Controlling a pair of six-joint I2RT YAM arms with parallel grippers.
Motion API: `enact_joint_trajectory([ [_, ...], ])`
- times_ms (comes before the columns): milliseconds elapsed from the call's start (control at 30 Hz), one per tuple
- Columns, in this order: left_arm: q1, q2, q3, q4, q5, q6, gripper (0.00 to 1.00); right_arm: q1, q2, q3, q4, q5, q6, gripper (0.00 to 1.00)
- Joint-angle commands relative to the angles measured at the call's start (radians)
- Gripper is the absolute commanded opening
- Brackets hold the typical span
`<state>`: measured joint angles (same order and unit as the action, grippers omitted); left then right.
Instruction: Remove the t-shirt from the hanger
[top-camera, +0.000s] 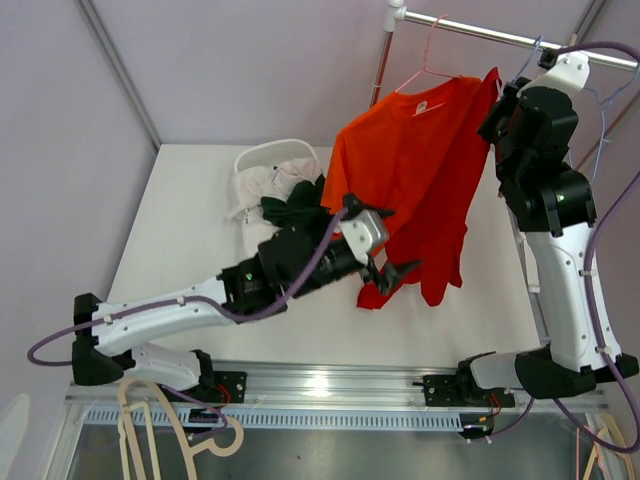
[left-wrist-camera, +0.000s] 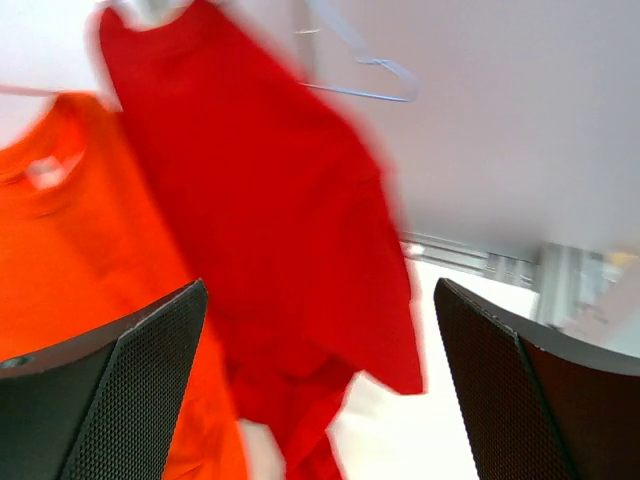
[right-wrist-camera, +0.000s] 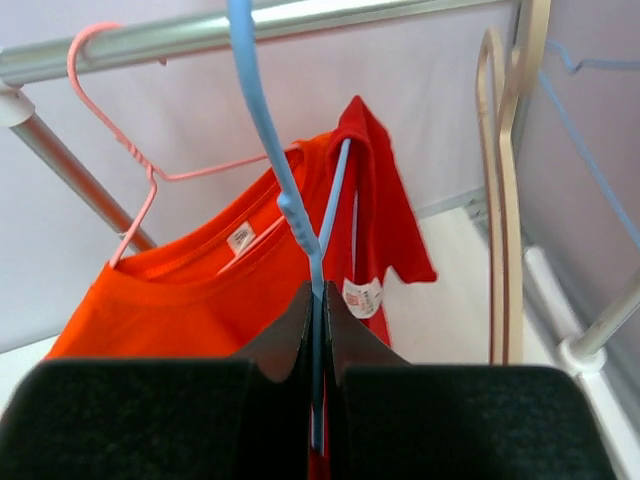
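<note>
I will shift my left gripper onto the red t-shirt's sleeve and close, because the sleeve is clear of the orange cloth and hangs to the right of my left gripper in the top view.
A red t-shirt (top-camera: 445, 255) hangs from a light blue hanger (right-wrist-camera: 300, 215) on the rail, just behind an orange t-shirt (top-camera: 400, 150) on a pink hanger (right-wrist-camera: 130, 150). My right gripper (right-wrist-camera: 318, 300) is up beside the rail at the red shirt's collar, shut on the blue hanger's wire. In the top view the right gripper (top-camera: 497, 100) is in plain sight at the red shirt's shoulder. My left gripper (top-camera: 392, 272) is open at the shirts' lower hems. In the left wrist view the red t-shirt (left-wrist-camera: 260, 230) hangs ahead between the open fingers (left-wrist-camera: 130, 400), with the orange t-shirt (left-wrist-camera: 60, 240) to its left.
The metal rail (top-camera: 480, 33) crosses the far right corner on a white post. Empty blue hangers (top-camera: 600, 100) and wooden hangers (right-wrist-camera: 500, 200) hang at its right end. A white basket (top-camera: 275, 148) holds pale and dark green clothes (top-camera: 295, 205). Wooden hangers (top-camera: 150, 420) hang below the near edge.
</note>
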<state>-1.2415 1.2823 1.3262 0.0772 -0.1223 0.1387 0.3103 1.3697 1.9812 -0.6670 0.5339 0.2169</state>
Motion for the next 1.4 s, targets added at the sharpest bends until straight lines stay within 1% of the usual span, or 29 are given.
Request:
enact_joint_trajectory([
  [0, -0.09, 0.015, -0.132, 0.224, -0.036, 0.096, 1.0, 0.01, -0.079, -0.062, 0.09, -0.021, 0.13, 0.0],
  [33, -0.123, 0.017, -0.152, 0.305, -0.039, 0.116, 0.99, 0.016, -0.09, -0.077, 0.107, -0.022, 0.137, 0.0],
  [100, -0.144, 0.025, -0.185, 0.348, -0.039, 0.11, 0.99, 0.019, -0.106, -0.097, 0.112, -0.014, 0.156, 0.0],
  [200, -0.148, 0.063, -0.17, 0.331, -0.046, 0.076, 0.99, 0.026, -0.121, -0.096, 0.104, -0.023, 0.159, 0.0],
  [333, -0.147, 0.129, -0.145, 0.339, -0.089, 0.117, 1.0, 0.032, -0.136, -0.09, 0.093, -0.049, 0.167, 0.0],
  [400, -0.144, 0.178, -0.099, 0.32, -0.115, 0.136, 1.0, 0.033, -0.138, -0.085, 0.081, -0.064, 0.167, 0.0],
  [567, -0.095, 0.274, -0.004, 0.268, -0.131, 0.096, 1.0, 0.033, -0.155, -0.079, 0.066, -0.1, 0.168, 0.0],
  [700, -0.052, 0.305, 0.034, 0.259, -0.115, 0.067, 1.0, 0.033, -0.159, -0.074, 0.053, -0.126, 0.177, 0.0],
  [733, -0.047, 0.313, 0.045, 0.251, -0.122, 0.058, 0.98, 0.035, -0.159, -0.074, 0.052, -0.127, 0.176, 0.0],
  [800, -0.044, 0.336, 0.091, 0.23, -0.154, 0.055, 0.8, 0.035, -0.158, -0.071, 0.049, -0.124, 0.176, 0.0],
  [833, -0.044, 0.342, 0.103, 0.205, -0.166, 0.053, 0.66, 0.035, -0.156, -0.071, 0.047, -0.124, 0.173, 0.0],
  [867, -0.044, 0.347, 0.125, 0.19, -0.177, 0.053, 0.32, 0.035, -0.155, -0.071, 0.047, -0.123, 0.171, 0.0],
  [900, -0.044, 0.348, 0.133, 0.178, -0.206, 0.05, 0.19, 0.033, -0.15, -0.071, 0.047, -0.124, 0.171, 0.0],
  [967, -0.044, 0.339, 0.137, 0.164, -0.212, 0.039, 0.01, 0.035, -0.147, -0.073, 0.047, -0.124, 0.171, 0.0],
  [1100, -0.062, 0.278, 0.113, 0.144, -0.186, 0.019, 0.01, 0.035, -0.127, -0.073, 0.059, -0.095, 0.151, 0.0],
  [1167, -0.084, 0.226, 0.076, 0.148, -0.191, 0.024, 0.01, 0.035, -0.103, -0.071, 0.067, -0.051, 0.136, 0.0],
  [1267, -0.137, 0.163, 0.028, 0.156, -0.223, 0.041, 0.01, 0.032, -0.066, -0.064, 0.099, 0.013, 0.099, 0.0],
  [1367, -0.196, 0.111, -0.004, 0.159, -0.253, 0.053, 0.01, 0.026, -0.014, -0.021, 0.118, 0.043, 0.07, 0.0],
])
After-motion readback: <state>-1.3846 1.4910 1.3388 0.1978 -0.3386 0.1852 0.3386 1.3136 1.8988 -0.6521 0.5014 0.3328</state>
